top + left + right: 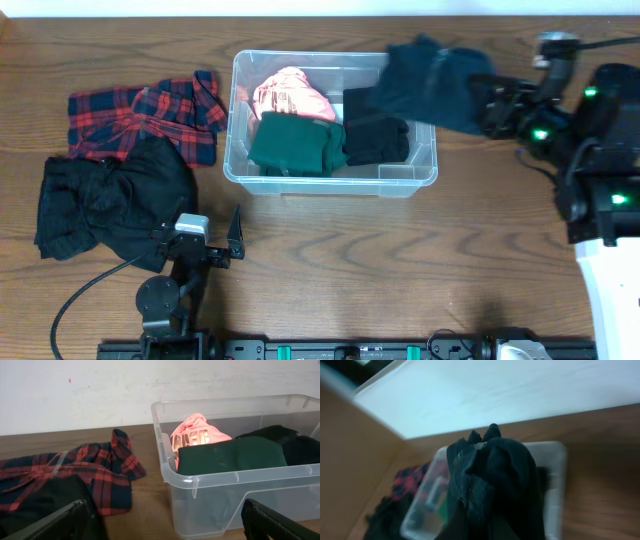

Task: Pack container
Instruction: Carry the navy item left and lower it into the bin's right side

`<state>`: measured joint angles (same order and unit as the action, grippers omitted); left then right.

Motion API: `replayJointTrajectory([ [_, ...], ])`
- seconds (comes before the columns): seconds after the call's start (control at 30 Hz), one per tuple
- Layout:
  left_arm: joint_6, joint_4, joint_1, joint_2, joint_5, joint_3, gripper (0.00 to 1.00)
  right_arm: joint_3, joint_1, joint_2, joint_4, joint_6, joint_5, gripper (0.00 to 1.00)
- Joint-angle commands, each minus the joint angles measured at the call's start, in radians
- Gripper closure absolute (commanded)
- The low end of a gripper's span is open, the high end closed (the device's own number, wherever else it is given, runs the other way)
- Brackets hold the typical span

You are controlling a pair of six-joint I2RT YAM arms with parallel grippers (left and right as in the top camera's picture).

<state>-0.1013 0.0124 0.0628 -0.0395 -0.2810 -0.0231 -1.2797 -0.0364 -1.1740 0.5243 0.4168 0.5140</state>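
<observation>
I will next bring my right gripper down and to the left in the overhead view, over the packed black garment's near end (380,155), to let go, as the garment in my right gripper hangs over the container's rim.
The clear container (240,150) stands mid-table and holds a pink garment (290,95), a folded green garment (297,145) and a black garment (375,135). It also shows in the left wrist view (200,495) and the right wrist view (557,485). My right gripper (490,105) is shut on a dark blue garment (425,80), holding it in the air over the container's far right corner; the garment (490,485) hides the fingers in the right wrist view. My left gripper (215,240) is open and empty near the table's front, in front of the container's left end.
A red plaid shirt (140,115) lies left of the container, also in the left wrist view (75,472). A black garment (110,200) lies in front of the shirt, beside my left gripper. The arm bases stand along the front edge and at the right.
</observation>
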Motion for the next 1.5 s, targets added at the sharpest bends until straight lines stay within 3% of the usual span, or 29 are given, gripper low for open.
replayJointTrajectory([
  [0.0, 0.009, 0.032, 0.004, 0.0, -0.003, 0.019, 0.02, -0.009, -0.099, -0.022, 0.006, 0.065, 0.001, 0.99],
  [0.33, 0.009, 0.032, 0.004, 0.001, -0.003, 0.019, 0.02, -0.001, -0.182, -0.082, 0.184, 0.095, 0.029, 0.99],
  [0.73, 0.009, 0.032, 0.004, 0.0, -0.003, 0.019, 0.02, 0.024, -0.292, -0.254, 0.073, 0.092, 0.055, 0.99],
  [1.23, 0.009, 0.032, 0.004, 0.001, -0.003, 0.019, 0.02, 0.024, -0.272, -0.279, 0.16, 0.049, -0.081, 0.98],
  [1.27, 0.009, 0.032, 0.004, 0.001, -0.003, 0.019, 0.02, 0.024, -0.272, -0.279, 0.169, 0.046, -0.098, 0.93],
  [1.37, 0.009, 0.032, 0.004, 0.001, -0.003, 0.019, 0.02, 0.024, -0.271, -0.279, 0.183, 0.008, -0.129, 0.57],
  [1.47, 0.009, 0.032, 0.004, 0.0, -0.003, 0.019, 0.02, 0.024, -0.268, -0.279, 0.187, -0.027, -0.166, 0.43],
])
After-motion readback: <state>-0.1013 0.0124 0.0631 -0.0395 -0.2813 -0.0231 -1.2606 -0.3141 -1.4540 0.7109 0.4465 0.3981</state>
